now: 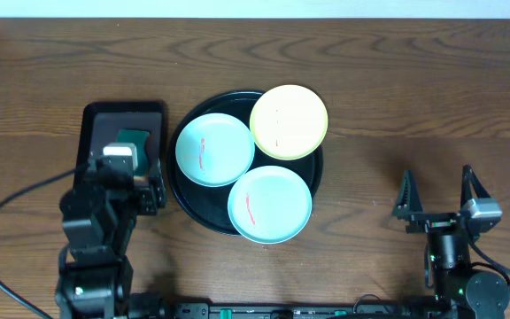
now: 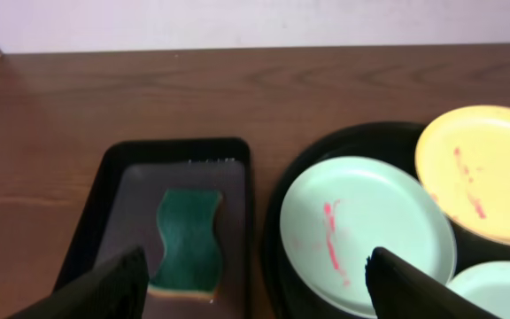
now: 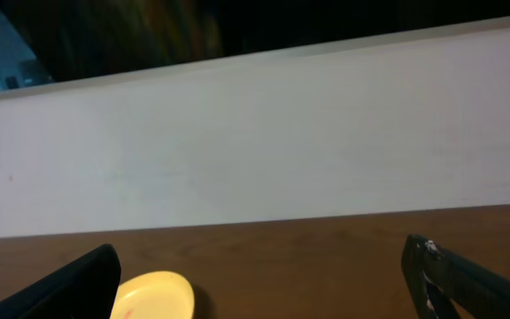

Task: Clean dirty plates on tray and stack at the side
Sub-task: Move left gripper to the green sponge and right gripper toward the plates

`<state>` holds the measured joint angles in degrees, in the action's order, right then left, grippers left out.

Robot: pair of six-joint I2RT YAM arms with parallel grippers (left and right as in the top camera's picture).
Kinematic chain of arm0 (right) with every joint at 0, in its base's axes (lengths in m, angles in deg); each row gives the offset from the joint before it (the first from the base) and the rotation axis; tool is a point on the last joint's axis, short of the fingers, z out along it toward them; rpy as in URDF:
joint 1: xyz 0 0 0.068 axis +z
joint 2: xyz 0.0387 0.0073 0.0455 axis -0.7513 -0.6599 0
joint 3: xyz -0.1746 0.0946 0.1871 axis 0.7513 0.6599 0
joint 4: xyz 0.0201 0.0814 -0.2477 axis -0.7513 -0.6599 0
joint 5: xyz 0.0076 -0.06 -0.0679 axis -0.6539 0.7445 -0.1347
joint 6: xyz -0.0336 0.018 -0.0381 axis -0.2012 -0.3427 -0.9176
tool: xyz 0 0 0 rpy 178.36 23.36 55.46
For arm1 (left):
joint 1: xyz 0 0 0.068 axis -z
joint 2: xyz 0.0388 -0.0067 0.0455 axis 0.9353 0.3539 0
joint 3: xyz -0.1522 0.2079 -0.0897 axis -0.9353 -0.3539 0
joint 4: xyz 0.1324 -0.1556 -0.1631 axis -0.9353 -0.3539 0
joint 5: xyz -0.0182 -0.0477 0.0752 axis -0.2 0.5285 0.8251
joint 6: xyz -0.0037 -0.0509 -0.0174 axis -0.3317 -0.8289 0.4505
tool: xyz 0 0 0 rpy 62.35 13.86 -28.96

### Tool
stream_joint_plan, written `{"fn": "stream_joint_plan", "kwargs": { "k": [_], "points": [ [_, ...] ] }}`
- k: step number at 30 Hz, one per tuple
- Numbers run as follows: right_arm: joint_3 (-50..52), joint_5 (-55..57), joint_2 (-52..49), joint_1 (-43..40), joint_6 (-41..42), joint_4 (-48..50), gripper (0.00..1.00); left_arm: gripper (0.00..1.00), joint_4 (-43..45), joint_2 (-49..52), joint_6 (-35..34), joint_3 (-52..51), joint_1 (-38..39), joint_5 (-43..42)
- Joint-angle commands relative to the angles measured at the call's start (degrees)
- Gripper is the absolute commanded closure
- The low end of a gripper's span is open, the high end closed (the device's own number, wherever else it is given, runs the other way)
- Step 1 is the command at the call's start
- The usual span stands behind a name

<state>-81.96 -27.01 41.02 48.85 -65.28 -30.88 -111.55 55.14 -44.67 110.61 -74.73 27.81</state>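
Note:
Next I will swing my right gripper over and down onto the sponge-side plate's smear-free rim by the yellow plate, to that plate's left in the overhead view.
Three plates lie on the round black tray (image 1: 182, 190). A pale blue-green plate (image 1: 214, 149) with a red smear is at its left, a second blue-green plate (image 1: 270, 204) with a red smear at the front, and a pale yellow plate (image 1: 289, 121) with red marks overhangs the back right rim. My left gripper (image 1: 120, 162) is open and empty above the small rectangular tray. In the left wrist view the left gripper (image 2: 253, 283) frames the left plate (image 2: 366, 230) and green sponge. My right gripper (image 1: 437, 190) is open and empty, far right of the tray.
A dark rectangular tray (image 1: 96, 124) holds a green sponge (image 2: 187, 239) left of the round tray. The right wrist view shows the yellow plate (image 3: 153, 297), wood table and a white wall. Cables run along the front left.

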Motion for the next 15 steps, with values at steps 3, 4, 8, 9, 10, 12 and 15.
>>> {"fn": "stream_joint_plan", "kwargs": {
  "k": [3, 4, 8, 9, 10, 12, 15],
  "points": [
    [-6.8, -5.0, -8.0, -0.6, -0.6, 0.0, 0.01, 0.21, -7.2, 7.6, -0.5, 11.4, 0.2, -4.0],
    [-8.3, -5.6, -9.8, -0.6, -0.6, 0.0, 0.01, 0.21, -8.6, 8.9, -0.5, 13.1, 0.2, -5.2],
    [-14.4, -9.8, -17.5, -0.6, -0.6, -0.3, 0.01, 0.21, -13.3, 12.1, -0.5, 18.7, 0.2, -9.4],
    [-16.0, -11.2, -19.4, -0.6, -0.6, -0.7, 0.01, 0.21, -14.7, 12.7, -0.5, 20.1, 0.2, -9.8],
    [-18.0, -13.0, -21.7, -0.6, -0.6, -1.4, 0.01, 0.21, -15.9, 13.2, -0.5, 21.4, 0.2, -10.2],
    [-21.5, -16.5, -25.7, -0.6, -0.6, -2.8, 0.01, 0.21, -18.1, 13.8, -0.5, 24.1, 0.2, -11.9],
    [-27.1, -22.7, -32.2, -0.6, 0.3, -4.9, 0.01, 0.21, -20.1, 13.9, -0.5, 27.9, 0.2, -14.1]
  ]
}}
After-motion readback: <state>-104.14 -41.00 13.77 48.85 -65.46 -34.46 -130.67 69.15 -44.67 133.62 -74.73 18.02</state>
